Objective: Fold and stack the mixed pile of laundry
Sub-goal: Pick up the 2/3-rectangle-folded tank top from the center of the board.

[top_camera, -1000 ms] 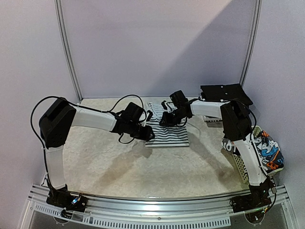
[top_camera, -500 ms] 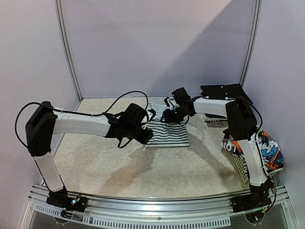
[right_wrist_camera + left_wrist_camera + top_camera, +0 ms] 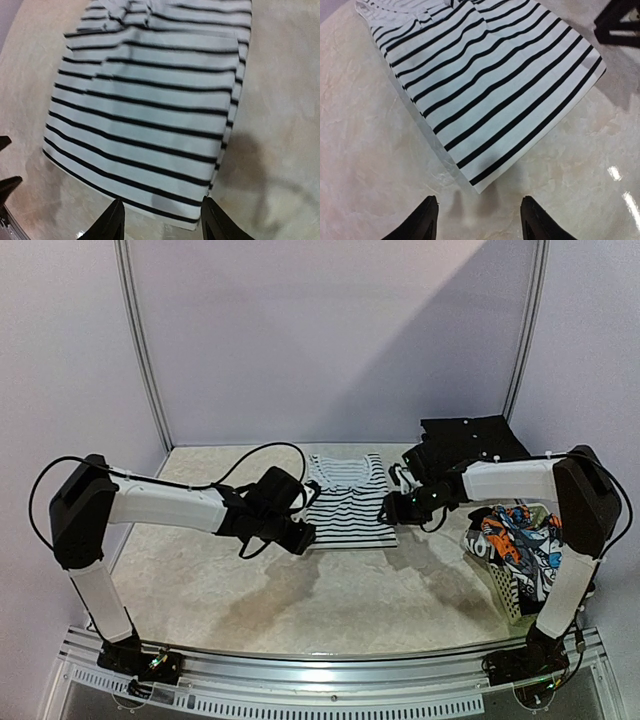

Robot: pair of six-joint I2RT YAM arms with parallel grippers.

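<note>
My right gripper lowers and draws back next onto the striped garment's basket-side near corner (image 3: 395,545) (image 3: 193,226), which lies below it and closer to my base.
A white garment with thin black stripes (image 3: 348,502) lies folded flat on the table, neckline at the far end. My left gripper (image 3: 300,537) hovers open just off its near left corner. In the left wrist view that corner of the striped garment (image 3: 490,85) points between the empty fingers of the left gripper (image 3: 479,220). My right gripper (image 3: 395,510) is open at the near right corner. In the right wrist view the near hem of the striped garment (image 3: 150,110) lies just ahead of the right gripper (image 3: 162,220). A garment with an orange, blue and white print (image 3: 520,540) fills the basket.
The white lattice basket (image 3: 505,590) stands at the right edge beside the right arm. A folded black garment (image 3: 470,435) lies at the back right. Metal frame posts rise at both back corners, and a rail runs along the near edge.
Both grippers have opened and drawn back from the striped garment toward its near corners. The right arm has swung out to the right, uncovering the garment's far end.
</note>
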